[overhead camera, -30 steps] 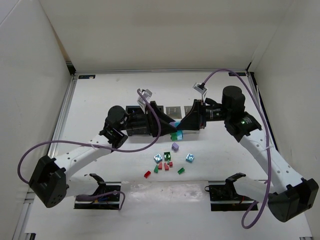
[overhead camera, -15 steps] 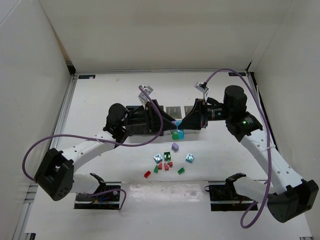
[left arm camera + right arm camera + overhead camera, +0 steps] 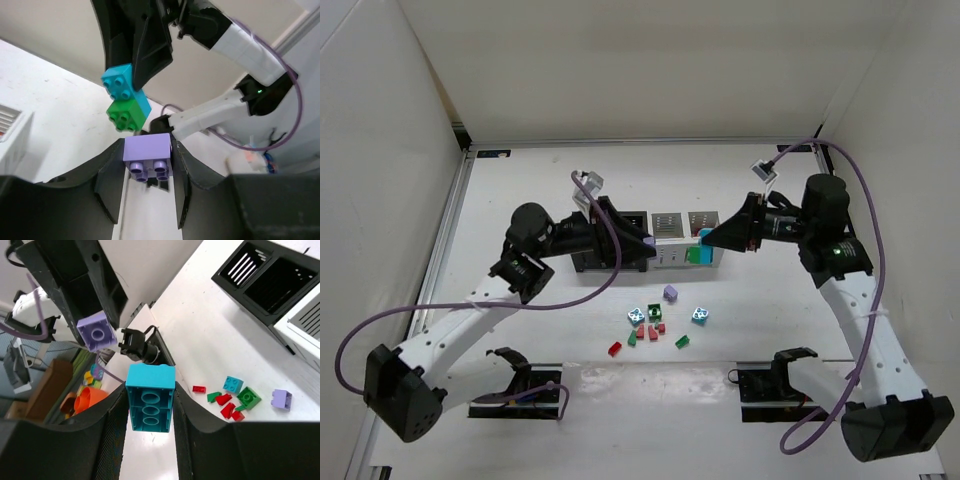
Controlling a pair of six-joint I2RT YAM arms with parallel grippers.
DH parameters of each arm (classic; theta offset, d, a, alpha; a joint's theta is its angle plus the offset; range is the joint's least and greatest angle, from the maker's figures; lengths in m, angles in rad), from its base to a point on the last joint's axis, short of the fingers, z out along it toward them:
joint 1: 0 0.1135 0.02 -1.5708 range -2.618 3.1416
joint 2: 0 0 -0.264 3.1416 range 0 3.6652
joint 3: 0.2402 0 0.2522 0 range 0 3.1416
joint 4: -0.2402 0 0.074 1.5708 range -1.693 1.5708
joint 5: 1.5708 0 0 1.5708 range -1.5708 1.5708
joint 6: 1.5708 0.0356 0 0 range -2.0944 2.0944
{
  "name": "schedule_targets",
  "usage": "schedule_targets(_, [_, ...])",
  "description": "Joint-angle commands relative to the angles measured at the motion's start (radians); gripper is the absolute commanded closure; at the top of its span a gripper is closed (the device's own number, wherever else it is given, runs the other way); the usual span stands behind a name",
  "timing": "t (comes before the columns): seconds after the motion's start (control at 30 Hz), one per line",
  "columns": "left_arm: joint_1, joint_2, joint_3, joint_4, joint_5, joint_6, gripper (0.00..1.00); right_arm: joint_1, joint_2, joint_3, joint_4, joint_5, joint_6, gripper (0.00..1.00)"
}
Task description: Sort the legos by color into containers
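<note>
My left gripper should swing outward over the white bin beside the black bins, so the lilac purple lego (image 3: 147,155) drops into its own container.
My left gripper (image 3: 147,165) is shut on a lilac purple lego (image 3: 147,155), held in the air in front of the containers (image 3: 667,222); in the top view it is at the gripper tip (image 3: 645,241). My right gripper (image 3: 150,405) is shut on a light blue lego (image 3: 150,397), with a green lego (image 3: 127,114) stuck to it. In the top view the blue (image 3: 704,237) and green (image 3: 694,256) pair hangs a little right of the purple one. The two grippers face each other, apart.
Loose legos lie on the table before the bins: purple (image 3: 670,293), light blue (image 3: 700,315), green (image 3: 654,312), red (image 3: 615,349). The black bins (image 3: 270,280) sit left of the white bins (image 3: 703,220). White walls surround the table.
The grippers were pressed together over the joined bricks; now they have pulled apart. The left one moved left with the purple lego, the right one moved right with the blue and green.
</note>
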Motion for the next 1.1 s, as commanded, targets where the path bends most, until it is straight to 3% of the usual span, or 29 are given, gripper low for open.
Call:
schedule_targets(0.0, [0.006,-0.062,0.078,-0.301,-0.075,0.184,0.91,-0.032,-0.042,-0.012,-0.027,-0.008,-0.023,1.0])
schedule_targets(0.17, [-0.002,0.053,0.249,-0.585,-0.343,0.28,0.92,-0.146,-0.093,-0.009,-0.156,0.116,-0.082,1.0])
schedule_targets(0.43, [-0.098,0.376,0.509,-0.794,-0.693,0.394,0.89,-0.304,-0.154,0.057,-0.398,0.336,-0.191,1.0])
schedule_targets(0.57, [-0.1,0.497,0.575,-0.814,-0.742,0.403,0.89,-0.322,-0.163,0.057,-0.426,0.363,-0.201,1.0])
schedule_targets(0.73, [-0.148,0.626,0.71,-0.951,-0.869,0.463,0.85,-0.342,-0.157,0.05,-0.434,0.365,-0.207,1.0])
schedule_targets(0.87, [-0.154,0.683,0.729,-0.945,-0.873,0.451,0.84,-0.342,-0.154,0.054,-0.444,0.371,-0.222,1.0])
schedule_targets(1.07, [-0.155,0.685,0.726,-0.955,-0.88,0.459,0.66,-0.339,-0.15,0.057,-0.447,0.379,-0.23,1.0])
